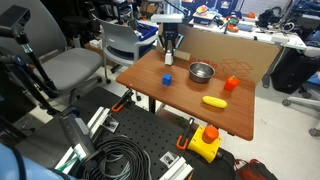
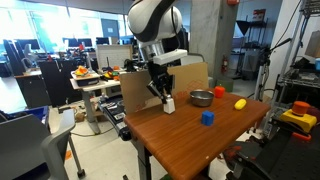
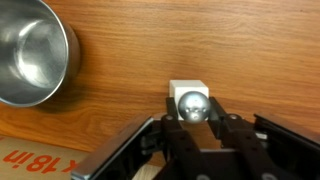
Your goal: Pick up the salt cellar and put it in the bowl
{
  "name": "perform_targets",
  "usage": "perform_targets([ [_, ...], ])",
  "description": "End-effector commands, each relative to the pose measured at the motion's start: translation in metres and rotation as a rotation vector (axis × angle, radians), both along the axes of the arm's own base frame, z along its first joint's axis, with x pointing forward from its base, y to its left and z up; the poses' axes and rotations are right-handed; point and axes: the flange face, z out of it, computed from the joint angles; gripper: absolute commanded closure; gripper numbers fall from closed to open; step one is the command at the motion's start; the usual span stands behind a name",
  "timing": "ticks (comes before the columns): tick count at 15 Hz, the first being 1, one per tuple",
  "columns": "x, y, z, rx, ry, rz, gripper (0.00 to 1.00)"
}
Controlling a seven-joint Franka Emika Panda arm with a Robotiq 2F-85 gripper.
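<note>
My gripper is holding the shaker and will lift it, carry it over the open middle of the steel bowl, then go down and release it, because the bowl's rim stands above the tabletop.
The salt cellar [image 3: 189,92] is a small white shaker with a shiny round cap. It stands on the wooden table, near the far edge in both exterior views [image 1: 169,60] [image 2: 170,104]. My gripper [image 3: 192,112] is down over it with a finger pressed against each side, shut on it [image 1: 168,50] [image 2: 161,90]. The steel bowl [image 3: 30,50] is empty and sits apart from the shaker, at the upper left of the wrist view. It also shows in both exterior views [image 1: 201,72] [image 2: 201,98].
A blue cube [image 1: 167,78] [image 2: 207,117], an orange-red bell pepper [image 1: 231,84] [image 2: 219,91] and a yellow object [image 1: 214,101] [image 2: 240,103] lie on the table [image 1: 190,105]. A cardboard sheet [image 1: 235,55] stands along the back edge. Chairs and cables surround the table.
</note>
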Motion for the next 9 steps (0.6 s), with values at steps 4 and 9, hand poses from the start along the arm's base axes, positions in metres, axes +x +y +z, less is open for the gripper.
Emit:
perform_targets([
  [4, 0.001, -0.041, 0.056, 0.033, 0.022, -0.021, 0.91],
  [9, 0.007, -0.104, 0.092, 0.081, 0.0, -0.088, 0.91],
])
